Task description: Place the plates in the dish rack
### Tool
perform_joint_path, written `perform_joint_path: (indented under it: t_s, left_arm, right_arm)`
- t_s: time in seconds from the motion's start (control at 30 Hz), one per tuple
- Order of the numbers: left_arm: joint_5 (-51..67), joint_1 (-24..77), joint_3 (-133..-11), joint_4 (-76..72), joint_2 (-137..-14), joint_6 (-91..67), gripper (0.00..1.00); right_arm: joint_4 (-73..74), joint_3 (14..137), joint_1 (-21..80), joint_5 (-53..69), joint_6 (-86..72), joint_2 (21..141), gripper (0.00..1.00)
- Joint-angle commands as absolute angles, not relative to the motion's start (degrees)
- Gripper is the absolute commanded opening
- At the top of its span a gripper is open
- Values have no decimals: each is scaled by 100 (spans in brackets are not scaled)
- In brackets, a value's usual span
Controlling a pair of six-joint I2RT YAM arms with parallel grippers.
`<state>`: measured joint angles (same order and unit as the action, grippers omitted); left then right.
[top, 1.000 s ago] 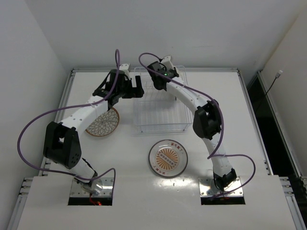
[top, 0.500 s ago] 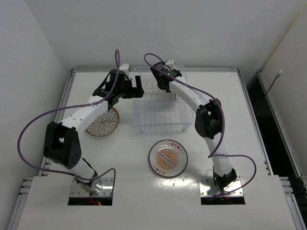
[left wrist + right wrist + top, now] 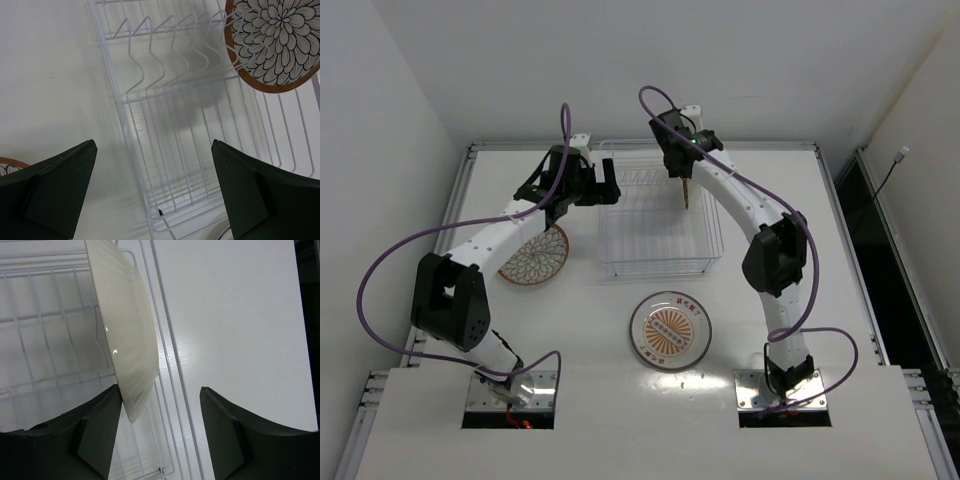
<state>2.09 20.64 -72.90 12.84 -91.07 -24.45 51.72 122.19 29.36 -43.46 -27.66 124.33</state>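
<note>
Next I should swing my right gripper back and down to the plate with red marks, turning onto its side rim point(image 3: 708, 334), since that plate is still unracked.
The clear wire dish rack point(image 3: 655, 235) stands at the table's middle back. One plate point(image 3: 684, 193) stands on edge in it; the left wrist view shows its floral face point(image 3: 272, 42) and the right wrist view its pale back point(image 3: 125, 335). My right gripper point(image 3: 682, 170) is above it, open point(image 3: 161, 390), with the plate's rim beside the left finger point(image 3: 100, 430). My left gripper point(image 3: 603, 186) is open and empty point(image 3: 153, 145) over the rack's left edge. A floral plate point(image 3: 535, 255) lies left of the rack. A plate with red marks point(image 3: 670, 330) lies in front.
The rack's slotted dividers point(image 3: 160, 55) run along its back part, left of the standing plate. Purple cables loop over both arms point(image 3: 380, 270). The table's raised frame point(image 3: 830, 200) borders the right side.
My right arm has swung right and toward the back over the rack, and the plate under it now shows edge-on in the rack. The left arm has not moved.
</note>
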Motion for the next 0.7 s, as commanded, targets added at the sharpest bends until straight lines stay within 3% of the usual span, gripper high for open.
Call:
perform_joint_path:
  t_s: [0.0,0.43,0.67]
  left_arm:
    - [193,2083,-7532,1151,-9114,-2452,99]
    - [193,2083,-7532,1151,-9114,-2452,99]
    - [193,2083,-7585,1151,-9167,-2452,99]
  right_arm:
    - [5133,12410,2821,-4368,-2743,12050,60]
    - [4843,11067,2698,-4210,-2610,10935,60]
    - [4114,10063,2646,-3087,-2259,9835,64]
